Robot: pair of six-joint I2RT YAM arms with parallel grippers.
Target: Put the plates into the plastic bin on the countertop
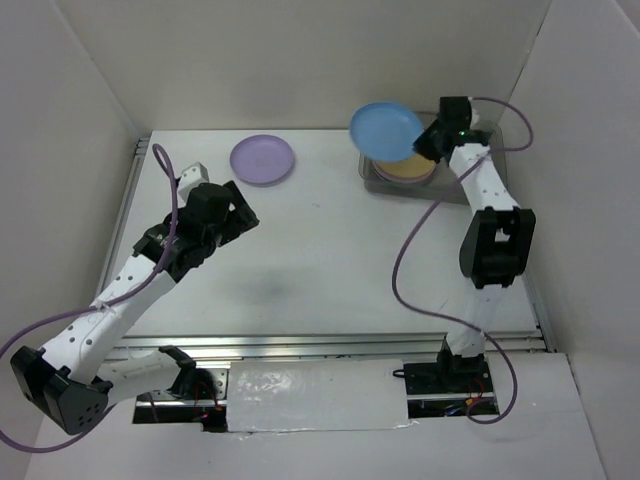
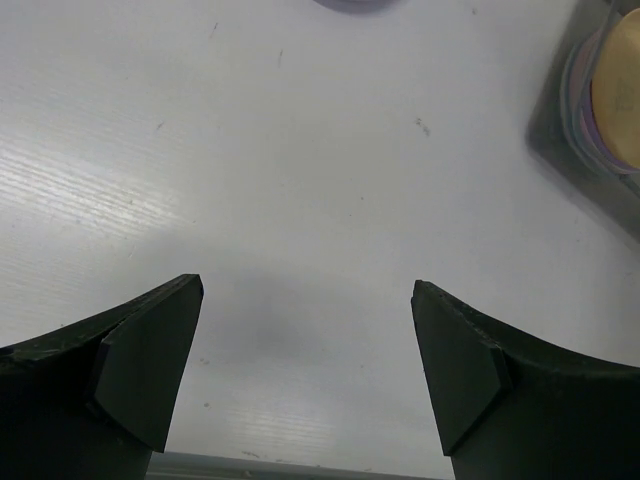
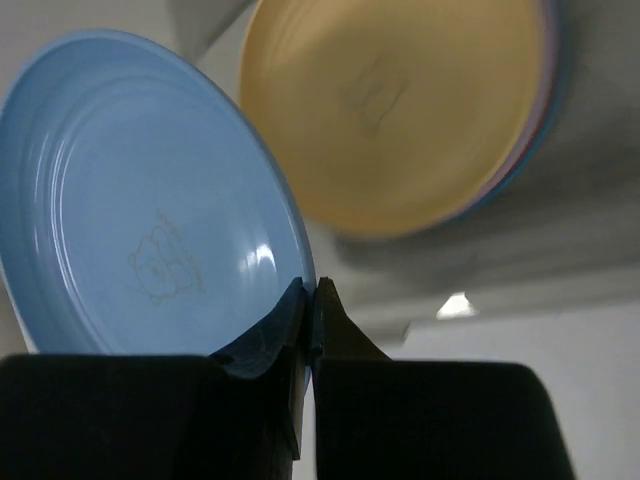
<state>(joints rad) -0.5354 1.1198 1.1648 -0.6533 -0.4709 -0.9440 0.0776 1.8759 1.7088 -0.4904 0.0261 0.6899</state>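
Next, my right gripper lowers into the plastic bin and releases the blue plate onto the orange-tan plate, which lies below the gripper with its top bare.
My right gripper is shut on the rim of the blue plate and holds it tilted above the plastic bin at the back right. In the right wrist view the gripper pinches the blue plate beside the stack below. That stack lies in the bin with the orange-tan plate on top; it also shows in the right wrist view. A lavender plate lies on the countertop at the back. My left gripper is open and empty, south-west of it.
White walls close in the countertop at the back and sides. A metal rail runs along the front edge. The left wrist view shows the bin's corner at the upper right with stacked plates inside.
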